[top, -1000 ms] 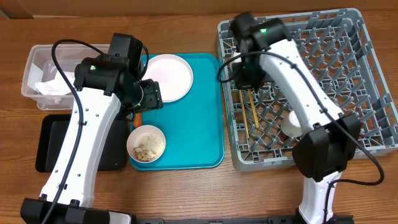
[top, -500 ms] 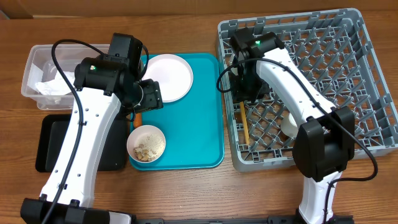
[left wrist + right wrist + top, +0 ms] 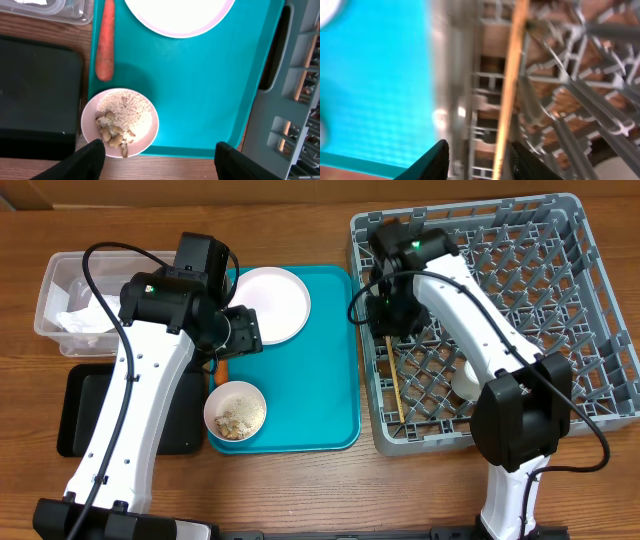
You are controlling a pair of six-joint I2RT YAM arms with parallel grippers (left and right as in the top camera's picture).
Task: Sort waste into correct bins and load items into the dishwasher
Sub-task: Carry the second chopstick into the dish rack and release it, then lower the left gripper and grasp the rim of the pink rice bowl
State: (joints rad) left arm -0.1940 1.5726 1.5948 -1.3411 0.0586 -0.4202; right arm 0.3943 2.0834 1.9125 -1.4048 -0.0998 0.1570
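I will next lower my left gripper and pull it back, astride the white bowl's rim facing the rack (image 3: 157, 122).
My right gripper (image 3: 388, 318) hangs over the left side of the grey dishwasher rack (image 3: 590, 300), open. A wooden chopstick (image 3: 512, 75) runs between its fingers (image 3: 437, 160), close to the right one, and lies on the rack grid (image 3: 580, 100). From overhead the chopsticks (image 3: 395, 385) rest in the rack near a white cup (image 3: 468, 378). My left gripper (image 3: 160, 160) stands open and empty above a white bowl of rice scraps (image 3: 120, 122). An orange carrot (image 3: 105, 40) lies beside it, and a white plate (image 3: 270, 302) sits further back.
Bowl, carrot and plate all lie on a teal tray (image 3: 310, 400). A clear tub (image 3: 60, 280) holding a crumpled napkin (image 3: 80, 322) stands at the far left, with the black tray (image 3: 85, 415) in front of it.
The right gripper has opened and shifted slightly left over the rack's edge; the chopsticks have dropped from it onto the rack grid. The left arm has not moved.
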